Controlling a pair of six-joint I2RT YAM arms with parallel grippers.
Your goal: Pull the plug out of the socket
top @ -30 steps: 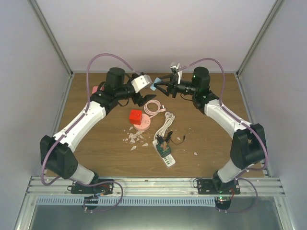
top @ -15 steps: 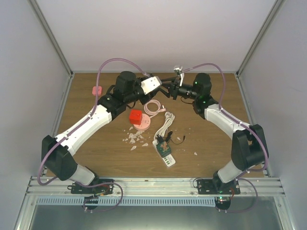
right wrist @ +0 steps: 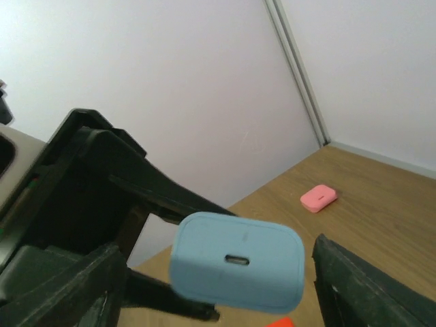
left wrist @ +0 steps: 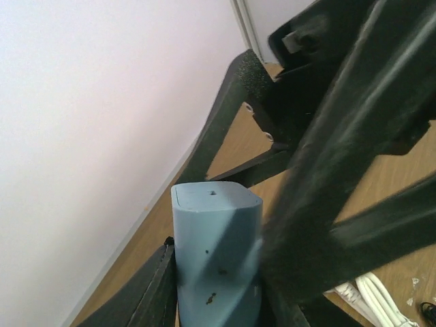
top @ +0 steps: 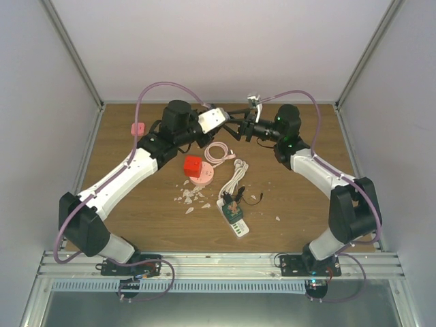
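My left gripper moves toward the pink case and down next, and releases the plug on the tabletop by the case's near side, because that wood is bare.
A light-blue plug (left wrist: 216,252) hangs in the air at the back of the table, with my left gripper (left wrist: 216,272) shut on its sides. The right wrist view shows the plug's end face (right wrist: 236,262) and its small port. My right gripper (right wrist: 218,286) stands open around that face, its fingers (right wrist: 368,286) apart from the plug. Seen from above, the two grippers meet tip to tip, left gripper (top: 218,121), right gripper (top: 236,129), and the plug is hidden between them. The socket, a white and green power strip (top: 233,219), lies on the table in front.
A white cable (top: 237,177) runs from the strip toward a pink coiled cable (top: 218,152). A red block (top: 193,165) sits on a pink disc (top: 202,178), with white scraps (top: 191,197) in front. A pink case (top: 138,127) lies at the back left.
My left arm swung right to meet the right gripper and closed on the blue plug. The right gripper, which held the plug, has opened.
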